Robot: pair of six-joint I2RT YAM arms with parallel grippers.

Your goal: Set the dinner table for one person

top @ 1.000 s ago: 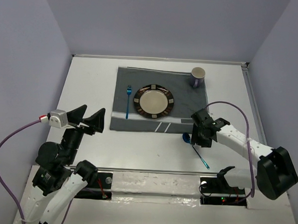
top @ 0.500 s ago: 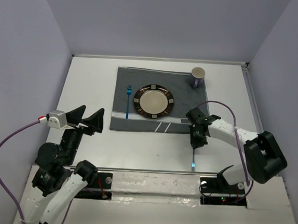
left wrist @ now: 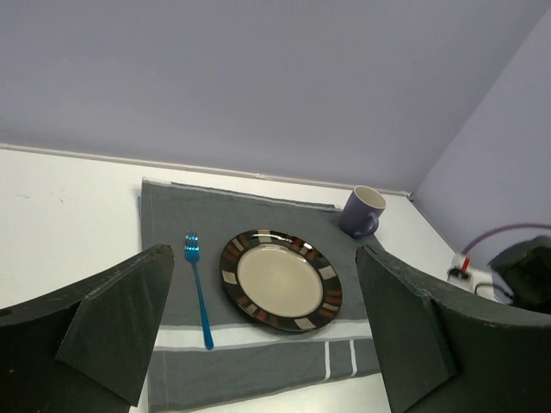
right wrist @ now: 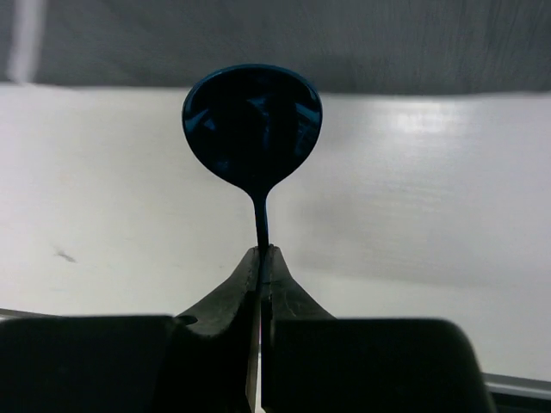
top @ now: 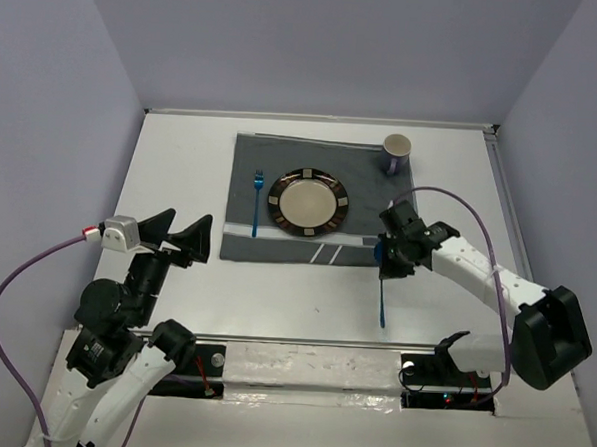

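Observation:
The part of the placemat beside the plate, opposite the fork, is bare, so my right gripper should carry the spoon outward, lower it and release it there.
A blue spoon is pinched at its neck by my right gripper, which is shut on it. The bowl sticks out past the fingertips, and the handle trails toward the near edge. This is at the near right corner of the dark grey placemat on the white dinner table. The placemat holds a dark-rimmed plate, a blue fork to its left and a purple mug at the far right corner. My left gripper hovers open at the near left, holding nothing.
The left wrist view looks between its wide fingers at the plate, fork and mug. Walls close the table on the far, left and right sides. A purple cable arcs over the right arm.
My right gripper has shut on the spoon, which lay slanted on the table, turned its handle toward the near edge and carried it toward the placemat. The left arm has barely moved.

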